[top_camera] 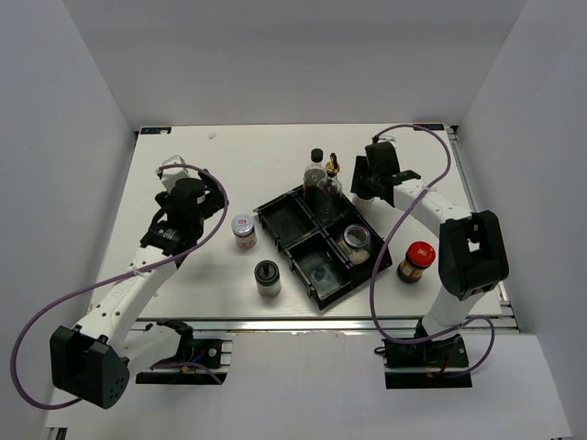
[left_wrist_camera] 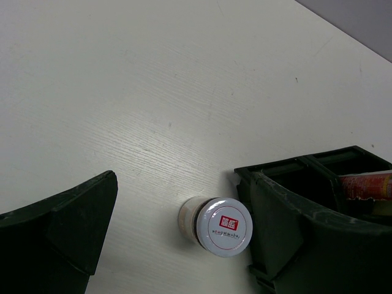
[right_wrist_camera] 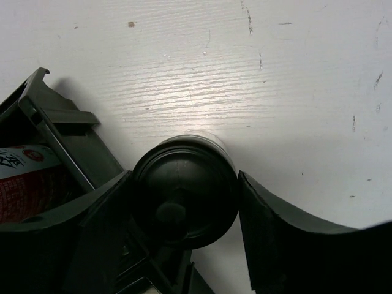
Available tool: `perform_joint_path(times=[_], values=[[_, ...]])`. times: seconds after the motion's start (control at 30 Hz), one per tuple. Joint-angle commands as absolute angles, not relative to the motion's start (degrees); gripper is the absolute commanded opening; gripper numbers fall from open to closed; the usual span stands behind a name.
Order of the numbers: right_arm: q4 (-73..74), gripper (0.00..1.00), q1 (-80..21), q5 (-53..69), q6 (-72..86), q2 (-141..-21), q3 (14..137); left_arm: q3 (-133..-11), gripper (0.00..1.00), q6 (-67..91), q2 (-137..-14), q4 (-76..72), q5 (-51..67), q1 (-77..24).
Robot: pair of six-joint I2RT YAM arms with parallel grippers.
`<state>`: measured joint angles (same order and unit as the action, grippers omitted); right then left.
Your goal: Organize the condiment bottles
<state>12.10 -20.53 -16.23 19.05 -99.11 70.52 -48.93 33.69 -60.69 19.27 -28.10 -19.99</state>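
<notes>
My right gripper should lift next, cross the tray (top_camera: pixel 292 246) to the left in the top view, then lower and release in the tray's empty section by the white-lidded jar.
A white-lidded jar (top_camera: pixel 243 229) stands on the table just left of the black tray (top_camera: pixel 292 246). In the left wrist view the jar (left_wrist_camera: pixel 223 226) sits between my open left gripper's (left_wrist_camera: pixel 184 202) fingers, close to the right one. My left gripper (top_camera: pixel 211 203) holds nothing. My right gripper (top_camera: pixel 360 183) is at the tray's far right corner, shut on a black-lidded jar (right_wrist_camera: pixel 184 196) that stands on the table. The tall dark black-capped bottle (top_camera: pixel 316 171) and the gold-spouted bottle (top_camera: pixel 332 181) stand in the tray's far compartment. A clear jar (top_camera: pixel 356 240) is in the right compartment. Another black-lidded jar (top_camera: pixel 267 275) and a red-lidded jar (top_camera: pixel 417 259) stand outside it.
The tray's left (top_camera: pixel 284 218) and near (top_camera: pixel 321 268) compartments hold nothing. A red-labelled bottle (left_wrist_camera: pixel 367 185) shows inside the tray in both wrist views. Purple cables loop beside both arms. White walls enclose the table.
</notes>
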Motion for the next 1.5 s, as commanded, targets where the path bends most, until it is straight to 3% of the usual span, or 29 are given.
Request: perform_joint_path(times=[0.0,0.07,0.1,0.2,0.37,0.6,0.9,1.0,1.13,1.47], values=[[10.5,0.59,-19.9,-16.0,19.2,-99.3,72.5,-51.2,0.98,33.7,-59.8,19.3,-29.1,-19.7],[10.4,0.49,-19.8,-16.2,19.3,-98.4,72.1,-51.2,0.98,33.7,-59.7,19.3,-28.9,-19.7],[10.5,0.38,-19.8,-16.3,19.2,-97.9,72.1,-51.2,0.98,33.8,-59.6,19.3,-28.8,-19.7],[10.8,0.23,-19.8,-17.1,19.0,-95.3,71.4,-51.2,0.98,33.9,-59.3,19.4,-28.6,-19.8],[14.1,0.10,-19.8,-18.6,17.0,-87.1,70.4,-50.5,0.98,34.2,-58.8,19.3,-28.0,-19.7],[19.5,0.06,-19.7,-16.3,14.7,-68.9,65.4,-49.9,0.98,35.1,-58.2,19.3,-26.0,-19.7],[21.6,0.02,-21.4,15.1,12.0,-55.5,62.7,-48.4,0.98,36.4,-56.5,19.2,-23.5,-19.6],[21.1,0.02,-25.6,18.3,11.3,-56.0,62.9,-48.1,0.98,37.8,-55.7,19.9,-24.1,-19.6],[20.4,0.02,-37.7,10.1,9.5,-59.5,65.0,-47.7,0.98,38.1,-55.2,20.1,-22.5,-19.6],[12.7,0.00,-45.6,3.0,9.5,-77.1,72.4,-46.8,0.98,39.9,-54.4,21.0,-21.2,-19.6]])
